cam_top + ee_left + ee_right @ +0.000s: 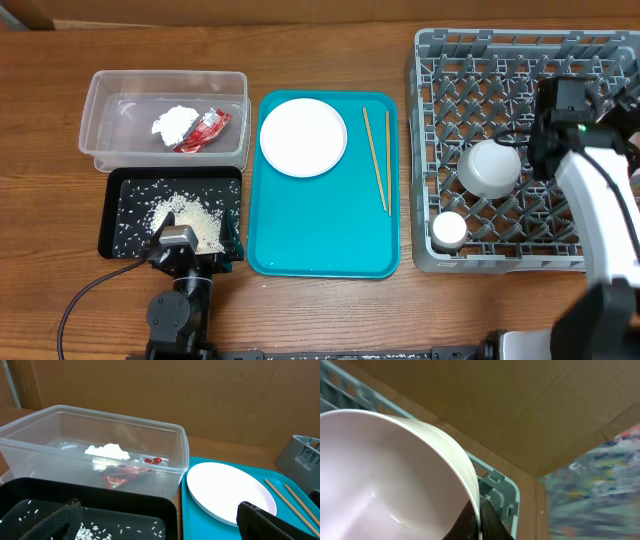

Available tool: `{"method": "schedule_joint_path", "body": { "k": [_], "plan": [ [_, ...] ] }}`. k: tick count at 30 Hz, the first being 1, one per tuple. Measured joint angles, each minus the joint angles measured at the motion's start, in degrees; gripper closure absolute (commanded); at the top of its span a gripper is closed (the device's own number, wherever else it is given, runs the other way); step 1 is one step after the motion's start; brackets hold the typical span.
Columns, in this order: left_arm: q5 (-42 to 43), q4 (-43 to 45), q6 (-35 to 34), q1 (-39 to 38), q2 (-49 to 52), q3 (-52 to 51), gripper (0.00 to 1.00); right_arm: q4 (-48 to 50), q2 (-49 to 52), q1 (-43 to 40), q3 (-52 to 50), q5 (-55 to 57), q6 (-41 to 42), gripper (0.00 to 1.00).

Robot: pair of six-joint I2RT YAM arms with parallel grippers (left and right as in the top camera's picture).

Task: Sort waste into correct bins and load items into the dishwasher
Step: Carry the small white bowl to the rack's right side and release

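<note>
My right gripper comes down toward the white bowl in the grey dish rack (440,120) next, since the pale bowl hangs out at the rack's side edge.
My right gripper (524,152) (480,521) is shut on the rim of the pale bowl (488,168) (380,475), which is tilted over the grey dish rack (440,120) (501,491). A small cup (449,230) stands in the rack's front left corner. My left gripper (192,242) (162,529) is open and empty over the front edge of the black tray (120,195) (125,505), which holds rice scraps (190,215). The clear tub (100,110) (165,445) holds the white tissue (175,122) (107,451) and the red wrapper (205,130) (120,477).
A teal tray (320,240) (220,530) in the middle carries a white plate (303,137) (225,487) and two wooden chopsticks (380,160) (292,500). A cardboard wall stands behind the table.
</note>
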Motion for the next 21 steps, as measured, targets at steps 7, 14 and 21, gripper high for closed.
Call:
{"method": "schedule_joint_path", "body": {
  "k": [7, 14, 21],
  "plan": [
    [0.0, 0.0, 0.0, 0.0, 0.0, 0.0, 0.0, 1.9, 8.5, -1.2, -0.2, 4.3, -2.8, 0.96],
    [0.0, 0.0, 0.0, 0.0, 0.0, 0.0, 0.0, 2.0, 12.6, 2.5, -0.2, 6.9, -4.0, 0.96],
    [0.0, 0.0, 0.0, 0.0, 0.0, 0.0, 0.0, 0.5, 12.7, 7.1, -0.2, 7.4, -4.6, 0.94]
  ]
}}
